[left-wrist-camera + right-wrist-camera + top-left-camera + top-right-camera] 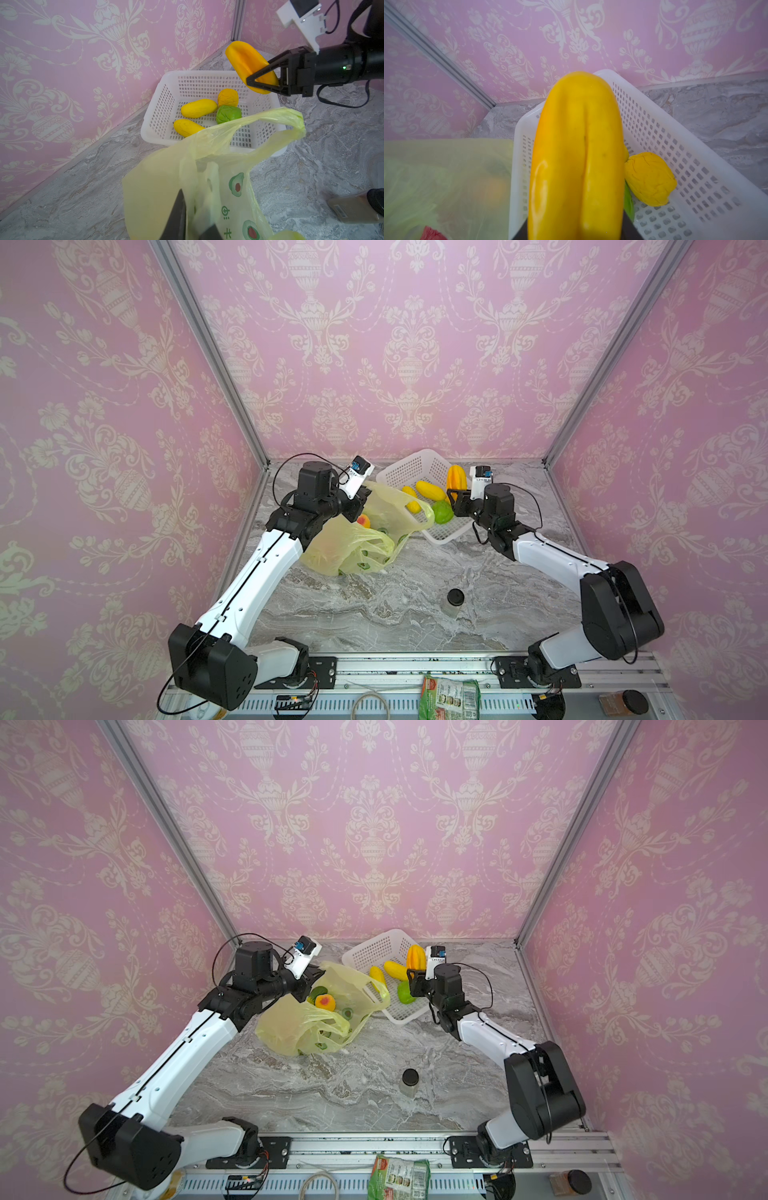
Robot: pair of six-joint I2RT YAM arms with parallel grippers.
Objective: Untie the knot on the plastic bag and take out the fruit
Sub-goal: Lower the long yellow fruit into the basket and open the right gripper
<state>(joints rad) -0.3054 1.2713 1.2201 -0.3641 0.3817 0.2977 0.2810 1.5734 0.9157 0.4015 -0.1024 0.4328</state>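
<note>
The ridged fruit will go down into the basket in my right gripper, and I will release it onto the gap between the yellow pieces and the green round, where the basket's bare bottom shows.
The yellow-green plastic bag lies open at the left of the marble table. My left gripper is shut on its far rim, lifting it. One handle loop hangs free, and the knot is not in view. A pink-orange round fruit sits inside the bag. My right gripper is shut on a ridged yellow-orange oblong fruit, held above the white basket. In the basket lie two elongated yellow pieces, a bumpy yellow ball and a green round.
A small jar with a black lid stands on the table in front of the bag. A green snack packet and an upright spice jar rest on the front rail. Pink walls close in the back and both sides.
</note>
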